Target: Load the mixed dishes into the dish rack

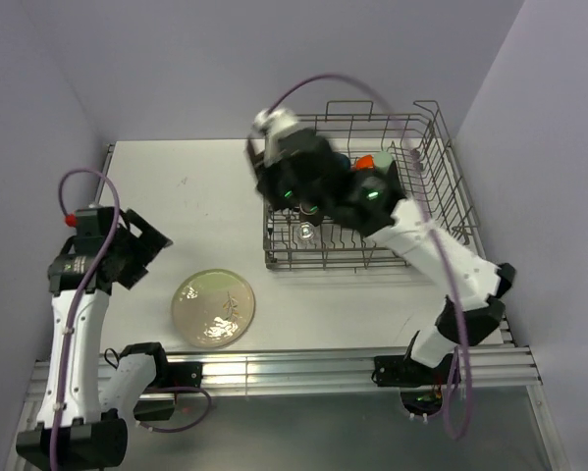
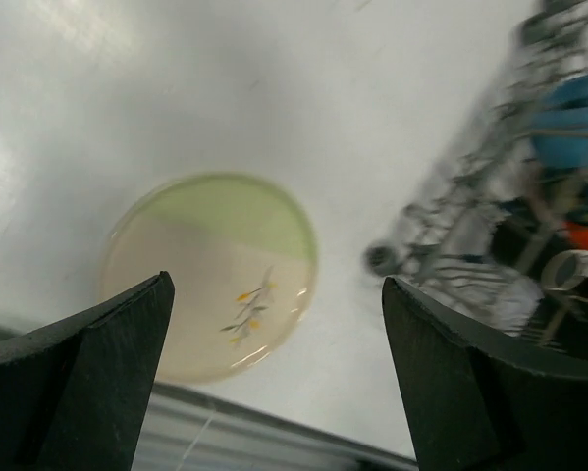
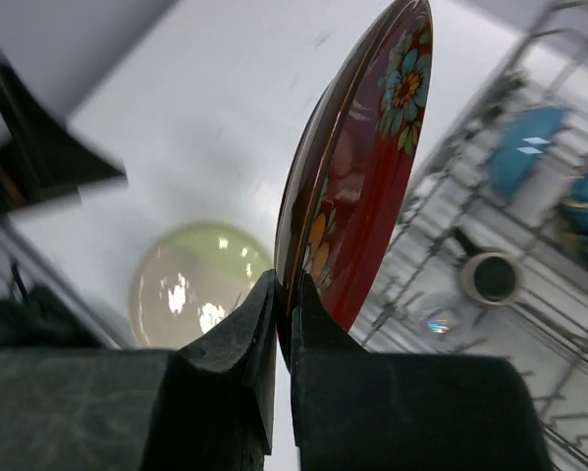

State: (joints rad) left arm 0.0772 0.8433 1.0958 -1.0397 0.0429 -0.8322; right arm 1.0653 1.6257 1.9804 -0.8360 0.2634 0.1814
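The saucer already hangs on edge. My right gripper will therefore carry it over the rack next, past the mug and clear glass, then down among the wires (image 1: 347, 239) (image 3: 537, 351).
My right gripper (image 3: 284, 287) is shut on the lower rim of a red saucer (image 3: 372, 177) with painted flowers. It holds the saucer on edge in the air, just left of the grey wire dish rack (image 1: 441, 167). A cream round plate (image 1: 213, 308) with a green half lies flat on the table near the front edge. My left gripper (image 1: 148, 245) hangs open and empty above the table to the plate's left, and the plate (image 2: 210, 275) shows between its fingers. The rack holds a blue-inside bowl (image 3: 524, 147), a small mug (image 3: 490, 278), an orange piece (image 1: 380, 159) and a clear glass (image 1: 304, 233).
The rack (image 2: 470, 226) fills the back right of the white table (image 1: 186, 196). Purple walls close in at the left, back and right. An aluminium rail (image 1: 303, 368) runs along the near edge between the two arm bases.
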